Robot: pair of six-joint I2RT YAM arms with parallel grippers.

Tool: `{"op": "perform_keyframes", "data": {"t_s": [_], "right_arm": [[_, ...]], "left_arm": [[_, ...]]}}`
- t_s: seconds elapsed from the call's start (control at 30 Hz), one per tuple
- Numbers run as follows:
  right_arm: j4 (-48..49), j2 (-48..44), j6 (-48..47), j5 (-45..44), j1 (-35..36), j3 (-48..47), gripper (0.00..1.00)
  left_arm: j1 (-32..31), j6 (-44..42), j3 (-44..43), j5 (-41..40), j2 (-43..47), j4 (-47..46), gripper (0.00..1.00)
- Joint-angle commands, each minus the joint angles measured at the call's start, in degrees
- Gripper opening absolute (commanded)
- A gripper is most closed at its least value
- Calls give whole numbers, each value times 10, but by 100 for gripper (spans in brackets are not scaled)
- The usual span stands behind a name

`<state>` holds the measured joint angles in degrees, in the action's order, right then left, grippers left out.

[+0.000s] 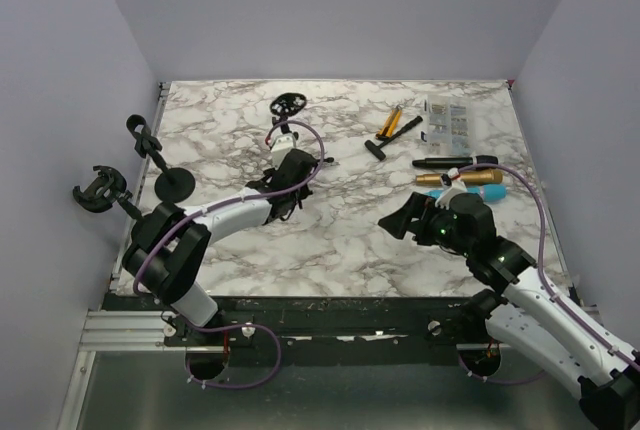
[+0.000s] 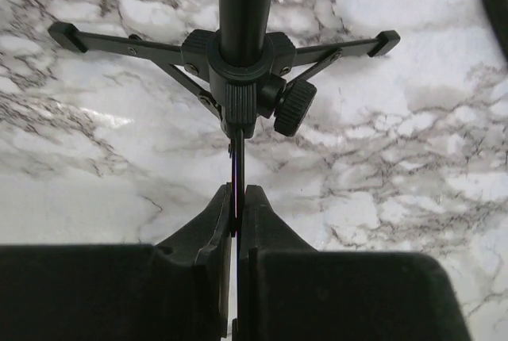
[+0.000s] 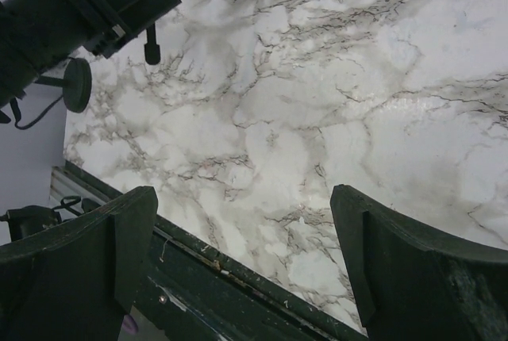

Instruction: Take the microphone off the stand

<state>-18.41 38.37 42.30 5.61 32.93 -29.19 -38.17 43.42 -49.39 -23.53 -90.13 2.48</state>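
The marble beyond the clip stands is bare, so my left gripper next needs to move the stand outward and to the left in the top view, onto the table's far corner.
A black tripod stand is held up over the marble table left of centre, with a round spoked black holder at its top. I cannot tell whether a microphone sits in it. In the left wrist view the stand's hub, pole and spread legs fill the top. My left gripper is shut on the thin near leg of the stand; it also shows in the top view. My right gripper is open and empty, hovering over the table's near edge.
Loose black, gold and blue microphones lie at the right. A black-and-yellow tool and a printed packet lie behind them. Two clip stands with a round base stand at the left edge.
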Motion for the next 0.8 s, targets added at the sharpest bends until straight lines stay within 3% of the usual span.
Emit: {"op": "perform_keyframes", "data": {"t_s": [0.0, 0.47, 0.67, 0.77], "right_arm": [[23, 10, 1, -4, 2, 7, 100], [80, 97, -28, -26, 2, -20, 100], [73, 176, -50, -35, 2, -57, 100], [83, 198, -47, -34, 2, -59, 100]], "left_arm": [[40, 26, -52, -41, -6, 7, 0], [177, 72, -218, -92, -122, 55, 0], [227, 86, -385, -96, -211, 200, 0], [248, 85, -395, -102, -217, 196, 0]]}}
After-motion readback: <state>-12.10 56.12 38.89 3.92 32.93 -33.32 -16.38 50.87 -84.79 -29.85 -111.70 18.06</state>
